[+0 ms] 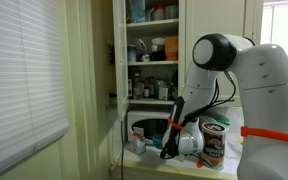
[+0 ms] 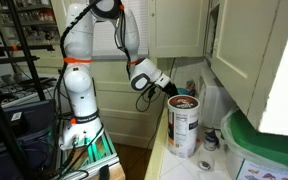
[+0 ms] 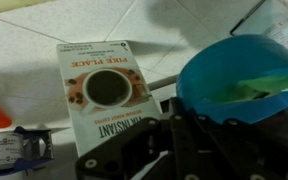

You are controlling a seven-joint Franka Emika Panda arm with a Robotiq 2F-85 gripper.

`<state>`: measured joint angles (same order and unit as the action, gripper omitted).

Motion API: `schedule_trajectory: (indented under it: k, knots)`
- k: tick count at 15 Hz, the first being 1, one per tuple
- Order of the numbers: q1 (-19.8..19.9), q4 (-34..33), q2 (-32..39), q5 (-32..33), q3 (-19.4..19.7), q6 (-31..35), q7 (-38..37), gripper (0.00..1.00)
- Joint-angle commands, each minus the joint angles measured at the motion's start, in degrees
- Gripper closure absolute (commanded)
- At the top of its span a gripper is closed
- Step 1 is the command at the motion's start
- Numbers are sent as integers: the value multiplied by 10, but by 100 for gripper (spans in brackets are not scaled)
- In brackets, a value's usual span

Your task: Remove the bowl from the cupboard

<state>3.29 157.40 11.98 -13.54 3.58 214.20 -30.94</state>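
Note:
My gripper lowers almost straight down next, over the bare white tile (image 3: 191,22) beside the cardboard box. Open space there lets me release the bowl (image 3: 239,72).
The teal-green bowl (image 3: 239,72) fills the right of the wrist view, its rim caught between the dark fingers of my gripper (image 3: 184,108). The gripper is shut on the bowl. In an exterior view the gripper (image 1: 173,141) hangs low in front of the open cream-white cupboard (image 1: 149,50), below its bottle shelves and just above the counter. In an exterior view the gripper (image 2: 168,90) is out over the counter edge beside a tall canister (image 2: 184,125); the bowl is partly in sight at its fingers there.
A cardboard box of instant drink (image 3: 104,85) lies on the white counter beside the gripper. A small roll of tape (image 3: 14,152) sits at the lower left. A printed canister (image 1: 214,140) stands close to the gripper. The cupboard door (image 1: 102,60) hangs open. Window blinds (image 1: 24,80) are nearby.

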Motion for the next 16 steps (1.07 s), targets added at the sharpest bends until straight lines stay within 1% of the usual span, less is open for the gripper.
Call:
schedule_trajectory:
  k: [1,4,7,13,16]
  knots:
    - [3,-13,45,-38,-8,21,20,99]
    - [0,-25,72,-54,-11,32,27,99]
    - [1,-37,91,-56,-18,33,24,99]
    - [8,-53,125,-36,-35,57,25,99]
    - [10,-62,138,-32,-38,71,31,99]
